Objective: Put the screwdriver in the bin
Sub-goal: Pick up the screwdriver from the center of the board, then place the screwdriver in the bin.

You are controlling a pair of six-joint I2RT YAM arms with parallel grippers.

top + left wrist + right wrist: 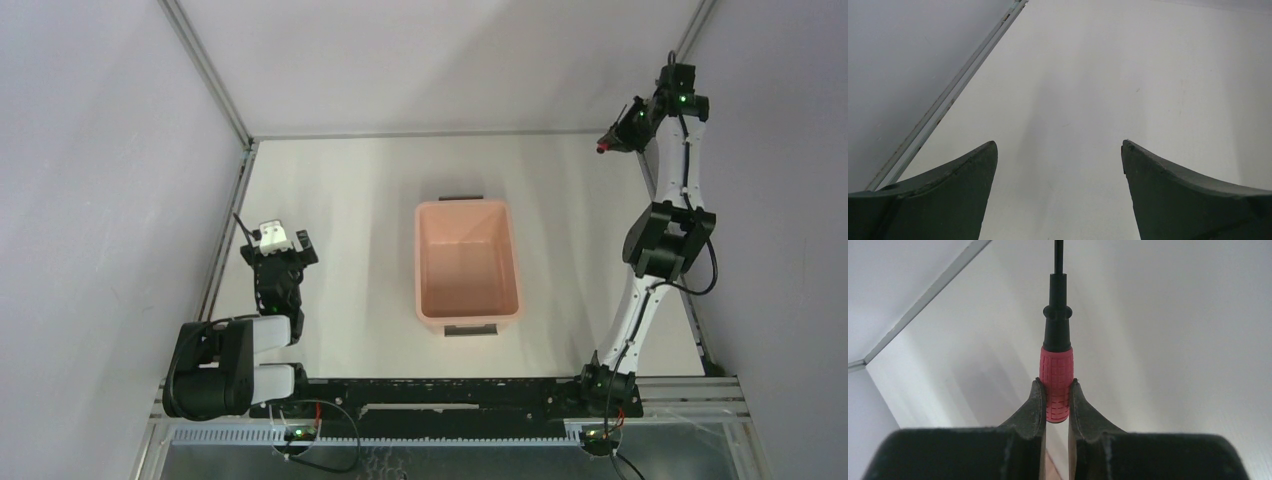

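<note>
The near part of the bin's bottom is empty, so my right gripper will go back and left in the top view, then down there to release the screwdriver [603, 148].
The screwdriver [1058, 370] has a ribbed red handle and a black shaft pointing away from the wrist camera. My right gripper [1057, 382] is shut on its red handle. Seen from the top, that gripper [612, 141] is raised high at the back right, and the screwdriver [603, 148] shows as a small red spot at its tip. The salmon-pink bin [468, 263] stands in the middle of the table, empty, well to the left of and nearer than the right gripper. My left gripper [1059, 145] is open over bare table at the left [282, 245].
Dark grey handles sit at the bin's far end [460, 198] and near end [470, 329]. Grey walls with aluminium rails [228, 215] enclose the table on the left, back and right. The right arm's elbow [668, 240] stands near the right wall.
</note>
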